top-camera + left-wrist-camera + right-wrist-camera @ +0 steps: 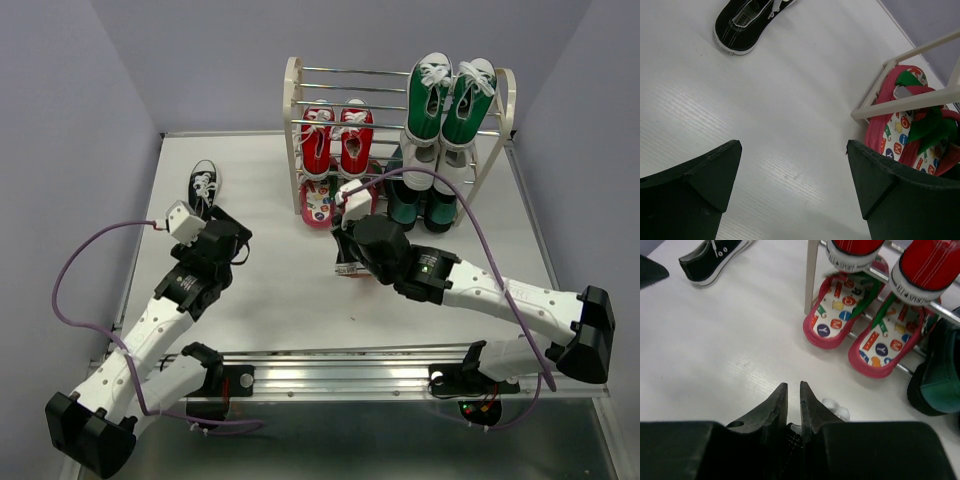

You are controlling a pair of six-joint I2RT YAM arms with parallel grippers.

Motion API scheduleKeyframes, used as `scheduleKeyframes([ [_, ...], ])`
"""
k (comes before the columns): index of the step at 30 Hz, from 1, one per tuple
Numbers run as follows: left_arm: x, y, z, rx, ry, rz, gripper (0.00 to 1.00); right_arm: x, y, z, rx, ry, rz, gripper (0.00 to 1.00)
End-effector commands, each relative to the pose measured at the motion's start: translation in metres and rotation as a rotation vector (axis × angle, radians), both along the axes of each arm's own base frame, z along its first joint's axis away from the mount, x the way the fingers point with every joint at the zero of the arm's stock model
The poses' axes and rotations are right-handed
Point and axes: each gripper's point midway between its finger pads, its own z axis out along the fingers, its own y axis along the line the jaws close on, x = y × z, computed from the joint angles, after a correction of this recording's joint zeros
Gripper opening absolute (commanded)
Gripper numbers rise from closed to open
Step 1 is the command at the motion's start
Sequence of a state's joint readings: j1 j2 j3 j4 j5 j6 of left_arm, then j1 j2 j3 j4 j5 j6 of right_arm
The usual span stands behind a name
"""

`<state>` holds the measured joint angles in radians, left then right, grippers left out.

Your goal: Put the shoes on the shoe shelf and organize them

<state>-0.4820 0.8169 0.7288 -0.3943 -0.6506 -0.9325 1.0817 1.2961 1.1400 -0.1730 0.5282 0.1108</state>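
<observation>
I should move my right gripper back toward the near metal bar, lower the black-white sneaker and let go of it, because the bare tabletop beside that bar is open.
The shoe shelf (293, 110) stands at the back, with red sneakers (337, 135) on a middle tier and flip-flops (320, 205) at the bottom left. One black-white sneaker (205, 185) lies on the table to the left of the shelf. My left gripper (216, 214) is open and empty just in front of it; that sneaker (742, 25) is far ahead in the left wrist view. My right gripper (346, 252) is shut on the other black-white sneaker (795, 437), mostly hidden under the fingers (775, 405), in front of the flip-flops (837, 315).
Green-and-white sneakers (450, 95) sit on the top right tier and dark green boots (420, 200) stand at the bottom right. The shelf's cream frame (900, 102) is to the right of my left gripper (792, 145). A metal rail (340, 380) runs along the near edge.
</observation>
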Motion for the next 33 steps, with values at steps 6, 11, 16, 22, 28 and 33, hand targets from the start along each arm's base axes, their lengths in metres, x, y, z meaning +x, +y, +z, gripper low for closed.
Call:
scheduleKeyframes([
  [6,0.006,-0.002,-0.004,-0.003,-0.007,-0.004,0.99,-0.061,0.003,-0.089,0.068,0.327,0.148,0.01],
  [11,0.008,-0.006,-0.012,0.004,0.018,-0.015,0.99,-0.118,0.017,-0.157,-0.037,0.511,0.268,0.01],
  [16,0.011,-0.01,-0.016,0.008,0.036,-0.038,0.99,-0.143,0.008,-0.171,-0.036,0.602,0.25,0.02],
  [22,0.016,-0.019,-0.021,-0.002,0.035,-0.075,0.99,-0.16,-0.041,-0.208,-0.104,0.74,0.092,0.14],
  [28,0.019,-0.024,-0.025,0.008,0.056,-0.096,0.99,-0.17,-0.07,-0.212,-0.12,0.802,-0.003,0.54],
  [33,0.023,-0.028,-0.028,0.006,0.059,-0.11,0.99,-0.171,-0.093,-0.198,-0.128,0.805,-0.084,0.76],
])
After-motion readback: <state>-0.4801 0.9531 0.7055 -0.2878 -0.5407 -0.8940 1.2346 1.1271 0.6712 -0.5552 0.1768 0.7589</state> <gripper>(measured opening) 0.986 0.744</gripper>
